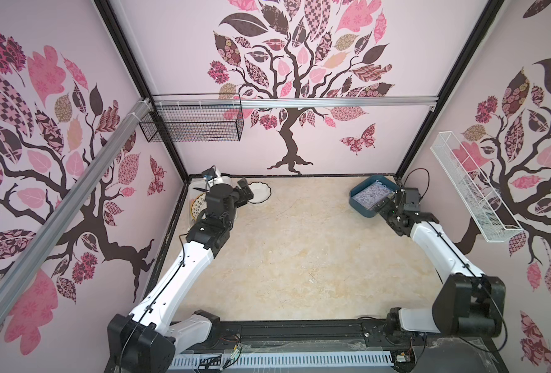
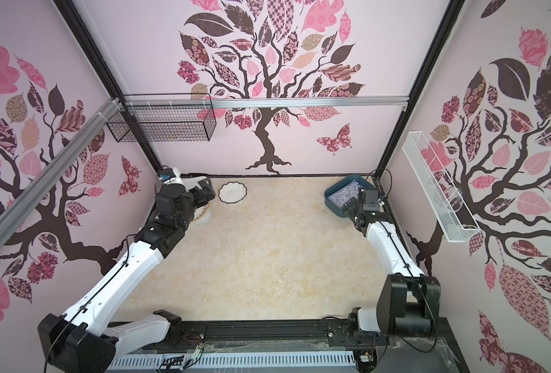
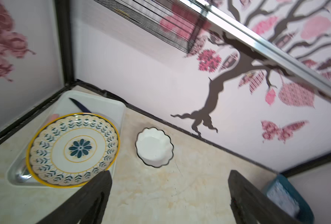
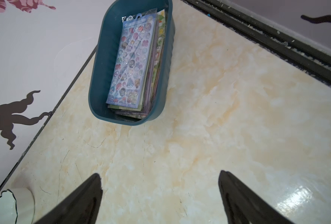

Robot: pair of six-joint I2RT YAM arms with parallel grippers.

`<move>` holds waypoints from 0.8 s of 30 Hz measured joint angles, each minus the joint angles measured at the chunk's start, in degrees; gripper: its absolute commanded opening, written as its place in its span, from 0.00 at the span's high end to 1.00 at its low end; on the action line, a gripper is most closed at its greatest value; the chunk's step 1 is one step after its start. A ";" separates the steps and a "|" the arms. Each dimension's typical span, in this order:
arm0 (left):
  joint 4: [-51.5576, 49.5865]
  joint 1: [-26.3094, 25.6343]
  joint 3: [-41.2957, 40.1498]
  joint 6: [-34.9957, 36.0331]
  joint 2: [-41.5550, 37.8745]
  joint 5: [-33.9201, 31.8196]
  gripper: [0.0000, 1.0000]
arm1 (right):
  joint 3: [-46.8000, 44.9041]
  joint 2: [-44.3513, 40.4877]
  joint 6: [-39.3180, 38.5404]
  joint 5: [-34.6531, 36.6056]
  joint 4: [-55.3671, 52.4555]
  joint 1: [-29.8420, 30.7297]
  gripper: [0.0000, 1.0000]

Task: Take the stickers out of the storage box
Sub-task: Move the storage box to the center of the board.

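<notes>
My right gripper reaches outward and down astride the box's near long side next, since that side lies below and outward of it and clear tabletop leaves finger room.
The storage box is a dark teal tub at the far right of the table, near the back corner. A stack of stickers lies flat inside it; the top sheet is bluish purple. In the right wrist view the stickers lean toward one long wall of the box. My right gripper hovers by the box's near right end, open and empty. My left gripper is open and empty at the far left, by the white bowl.
A white scalloped bowl sits at the back left. Beside it a white tray holds a patterned plate, a knife and a spoon. A black wire basket and a white wire basket hang on the walls.
</notes>
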 measured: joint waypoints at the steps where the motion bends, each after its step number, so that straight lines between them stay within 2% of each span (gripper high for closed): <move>1: -0.85 -1.25 -0.02 0.59 0.81 1.40 0.02 | 3.30 2.67 0.13 -0.52 -1.40 -0.09 0.08; 4: -3.13 -1.95 -0.92 0.20 3.17 5.73 0.02 | 11.02 9.88 0.74 -2.19 -4.74 -0.87 0.14; 8: -4.96 -1.66 -3.48 -2.34 3.45 10.71 0.02 | 15.63 16.79 2.21 -4.87 -7.50 -3.48 0.27; 13: -5.86 -1.66 -4.66 -4.15 -0.11 13.33 0.02 | 22.25 26.69 3.67 -7.91 -10.67 -6.45 0.29; 24: -5.68 -0.87 -4.68 -7.89 -4.28 15.26 0.02 | 42.86 41.00 3.37 -6.29 -17.75 -6.45 0.39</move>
